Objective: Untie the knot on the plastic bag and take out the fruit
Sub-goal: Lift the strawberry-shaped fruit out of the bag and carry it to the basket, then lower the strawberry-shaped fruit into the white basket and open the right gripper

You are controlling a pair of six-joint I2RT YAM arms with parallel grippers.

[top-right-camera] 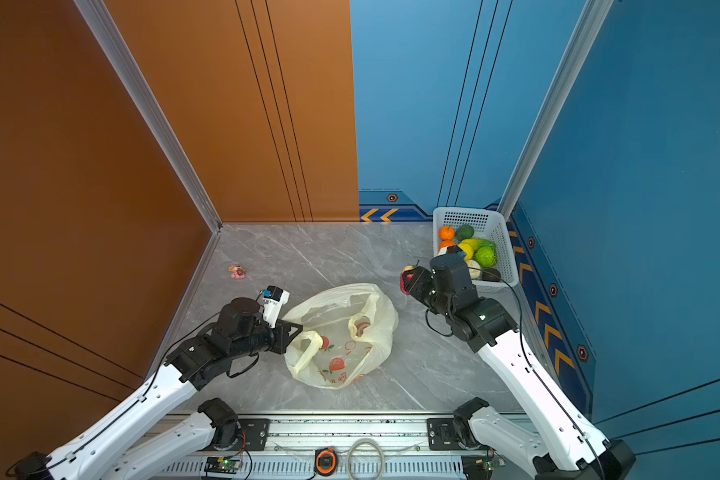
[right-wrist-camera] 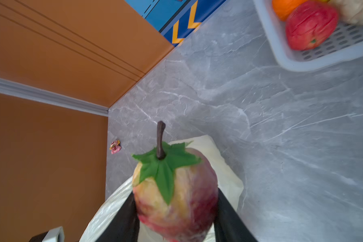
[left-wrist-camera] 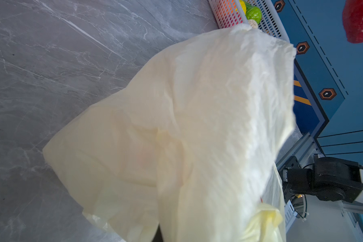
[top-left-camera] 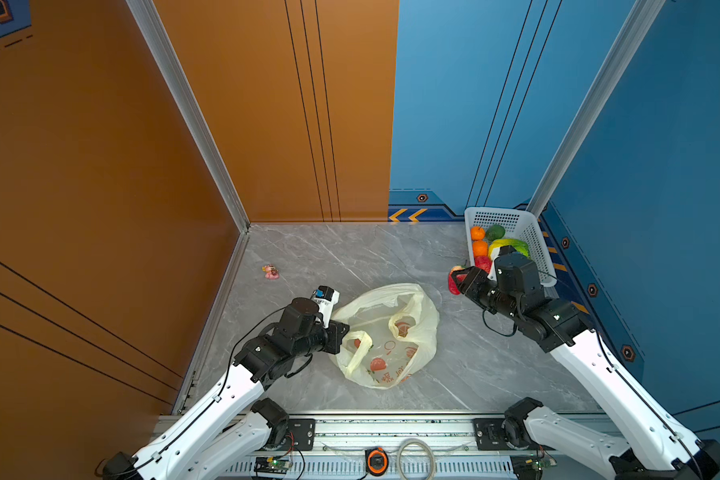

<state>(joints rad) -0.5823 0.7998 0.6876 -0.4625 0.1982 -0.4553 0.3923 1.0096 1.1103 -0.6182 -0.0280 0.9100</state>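
Note:
Next, the right gripper carries this fruit outward over the basket's far half [top-right-camera: 476, 240], lowers it and releases, as the basket outward of it already holds several fruits.
The plastic bag [top-left-camera: 385, 332] [top-right-camera: 341, 336] lies slumped and open-mouthed on the middle of the grey table. Its two handle loops [top-left-camera: 360, 349] lie apart, and the knot is not in view. My left gripper [top-left-camera: 341, 330] [top-right-camera: 294, 332] is shut on the bag's left edge; in the left wrist view the bag [left-wrist-camera: 197, 125] covers the jaws. My right gripper [top-left-camera: 456, 280] [top-right-camera: 406, 280] [right-wrist-camera: 174, 201] hangs above the table just left of the basket. It is shut on one fruit [right-wrist-camera: 176, 199] [left-wrist-camera: 358, 21], red and yellow with a brown stem and a green leaf.
A white perforated basket [top-left-camera: 495, 212] [top-right-camera: 462, 212] [right-wrist-camera: 281, 52] stands at the back right against the blue wall, holding several fruits, among them an orange [top-left-camera: 477, 233] and a bright green one [top-right-camera: 485, 255]. A tiny pink toy figure [top-left-camera: 270, 272] [right-wrist-camera: 115, 147] lies at the back left.

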